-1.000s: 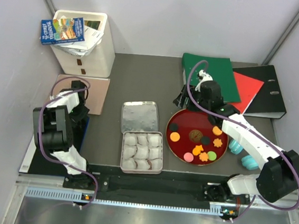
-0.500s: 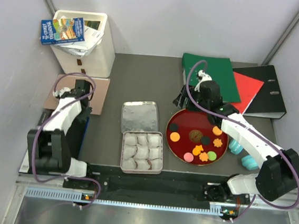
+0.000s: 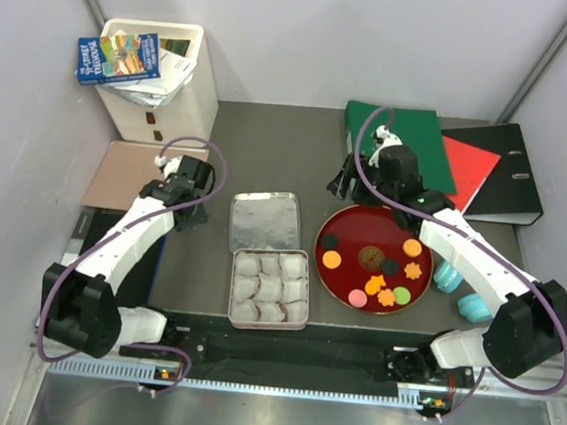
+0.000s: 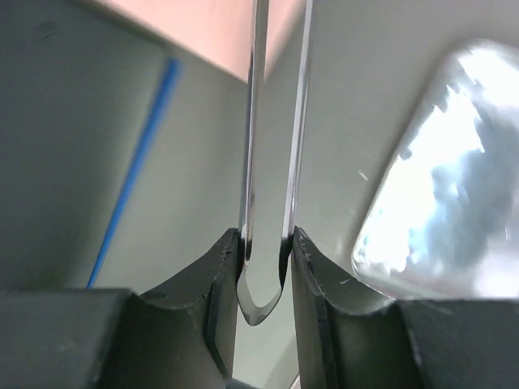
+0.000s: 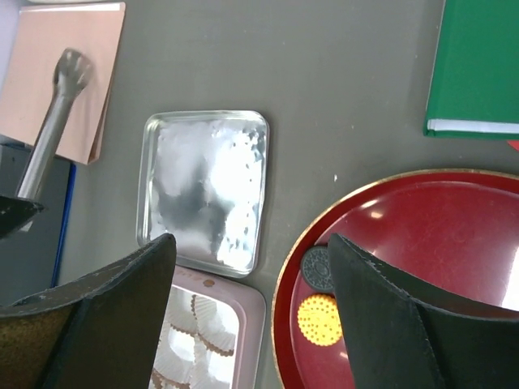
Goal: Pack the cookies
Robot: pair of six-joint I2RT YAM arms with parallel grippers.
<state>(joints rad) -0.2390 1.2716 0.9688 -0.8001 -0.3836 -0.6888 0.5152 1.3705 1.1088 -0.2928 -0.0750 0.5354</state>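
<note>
My left gripper will next move toward the tin lid and down. It will then let go of the metal tongs (image 4: 253, 162) at the left edge of the tin lid, and they will come to lie partly on the bare table and partly across the lid.
The cookies (image 3: 374, 261) lie on a round red plate (image 3: 347, 284): orange, black, pink, green and one larger brown. A black cookie (image 5: 318, 267) and an orange cookie (image 5: 319, 318) show by the plate's left rim. My left gripper (image 3: 195, 214) hovers left of the tin lid (image 3: 263, 221). This left gripper (image 4: 266, 243) is shut on the bend of metal tongs (image 4: 253, 162). The tongs (image 5: 57, 121) point out over the pink notebook. My right gripper (image 5: 253, 243) stands open above the plate's left rim and holds nothing.
A pink tin (image 3: 266, 319) full of white paper cups (image 3: 270, 282) sits below the lid. A pink notebook (image 3: 127, 172) lies at the left and a white bin (image 3: 180, 92) stands behind it. Green, red and black folders (image 3: 440, 147) lie at the back right. Turquoise headphones (image 3: 461, 295) are right of the plate.
My left arm has unfolded and swung right, from the table's left edge to just beside the lid, and its jaws have narrowed. The right arm has barely shifted.
</note>
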